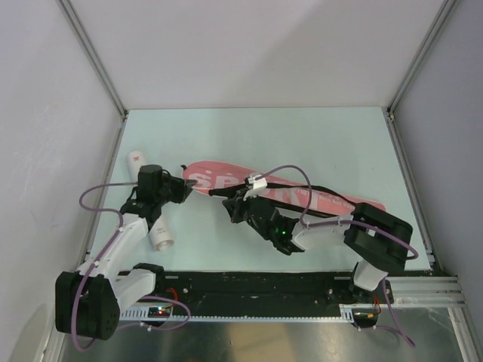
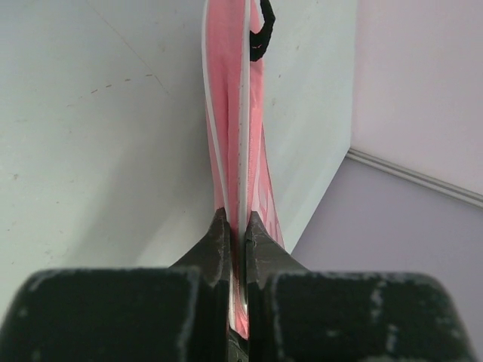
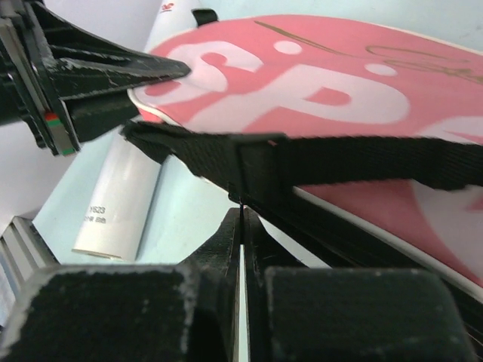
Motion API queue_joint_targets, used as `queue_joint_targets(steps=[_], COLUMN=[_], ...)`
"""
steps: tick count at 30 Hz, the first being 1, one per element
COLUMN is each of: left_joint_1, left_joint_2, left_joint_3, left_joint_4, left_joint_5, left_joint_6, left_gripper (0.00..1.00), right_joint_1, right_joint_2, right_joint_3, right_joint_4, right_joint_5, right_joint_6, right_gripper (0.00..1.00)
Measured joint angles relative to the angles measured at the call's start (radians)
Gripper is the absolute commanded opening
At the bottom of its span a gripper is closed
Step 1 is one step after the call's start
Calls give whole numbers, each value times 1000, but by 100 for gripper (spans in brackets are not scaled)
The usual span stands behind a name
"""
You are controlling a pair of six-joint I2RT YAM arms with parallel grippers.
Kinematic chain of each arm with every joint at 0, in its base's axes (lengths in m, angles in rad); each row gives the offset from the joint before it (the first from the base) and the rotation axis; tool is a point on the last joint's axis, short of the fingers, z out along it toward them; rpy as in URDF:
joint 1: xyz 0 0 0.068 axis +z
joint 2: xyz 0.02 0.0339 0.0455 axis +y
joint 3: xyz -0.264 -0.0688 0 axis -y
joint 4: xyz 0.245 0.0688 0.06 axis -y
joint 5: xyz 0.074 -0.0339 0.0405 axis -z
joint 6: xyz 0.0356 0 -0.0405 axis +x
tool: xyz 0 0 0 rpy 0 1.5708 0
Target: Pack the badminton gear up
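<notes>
The bag's rounded end in my left gripper will next move outward and to the left in the top view, and I will release it over the bare far tabletop.
The pink "SPORT" bag [image 1: 215, 179] lies slantwise across the table middle, its black strap [image 3: 339, 162] along the near edge. My left gripper [image 1: 187, 188] is shut on the bag's rounded left end, with the pink fabric edge pinched between the jaws [image 2: 235, 219]. My right gripper [image 1: 229, 205] is shut at the bag's near black edge, its tips [image 3: 242, 213] pinching a thin dark tab that looks like the zipper pull. The long white tube [image 1: 161, 235] lies left of the bag, partly under my left arm, and shows in the right wrist view [image 3: 124, 204]. No rackets or shuttlecock are in view.
White enclosure walls [image 1: 45, 113] with metal corner posts stand around the pale green table [image 1: 264, 136]. A black and metal rail [image 1: 264, 283] runs along the near edge between the arm bases. Purple cables [image 1: 294, 177] loop over both arms.
</notes>
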Motion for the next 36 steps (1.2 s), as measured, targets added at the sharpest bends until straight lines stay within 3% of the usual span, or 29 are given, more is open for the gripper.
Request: queue_joint_targets(steps=[11, 22, 30, 36], left_joint_1=[-1, 18, 80, 197], left_joint_2=[0, 16, 78, 119], left_joint_3=[65, 172, 217, 275], left_joint_4=[-37, -58, -119, -168], left_joint_5=[-61, -121, -117, -48], left_joint_6=[113, 234, 299, 361], left_gripper=[0, 0, 0, 0], right_joint_1=[-38, -192, -407, -605], right_joint_2=[-191, -407, -555, -643], right_joint_3=[-135, -208, -301, -327], right_joint_4=[-181, -500, -733, -809], right_joint_5=[50, 130, 180, 163], right_joint_6=[53, 248, 351, 366], right_gripper=[0, 0, 0, 0])
